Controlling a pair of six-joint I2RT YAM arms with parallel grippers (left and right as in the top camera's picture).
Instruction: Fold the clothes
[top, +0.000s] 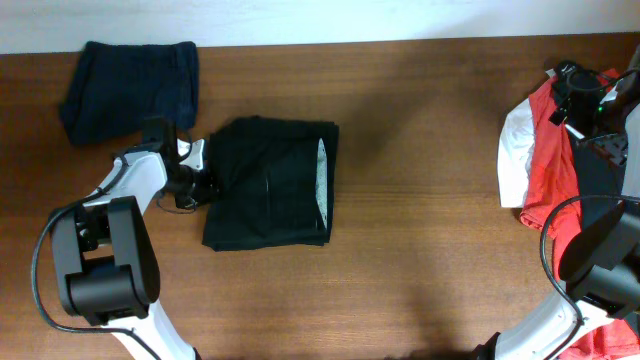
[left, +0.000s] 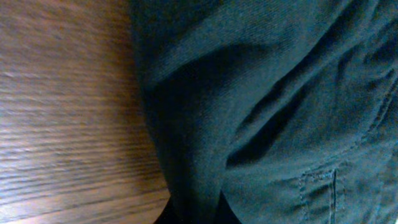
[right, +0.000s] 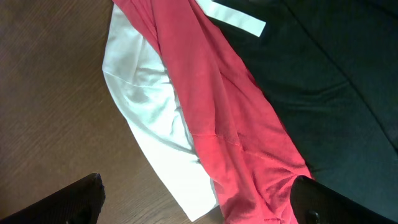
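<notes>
I need to lift the black garment (top: 272, 182) in my left gripper next, then carry it outward over the folded navy garment and lower it there.
A black garment (top: 272, 182), folded into a rectangle with a pale lining showing at its right edge, lies in the middle of the table. My left gripper (top: 206, 186) is at its left edge. In the left wrist view the jaws (left: 196, 214) are shut on a raised fold of this dark cloth (left: 267, 93). My right gripper (top: 580, 98) hovers open over a pile of red (right: 217, 106), white (right: 146, 93) and black (right: 329, 74) clothes at the far right; its fingers (right: 199, 205) are spread wide and hold nothing.
A folded navy garment (top: 130, 85) lies at the back left. The pile of unfolded clothes (top: 545, 160) runs along the right edge. Bare brown wood (top: 430, 200) separates the black garment from the pile.
</notes>
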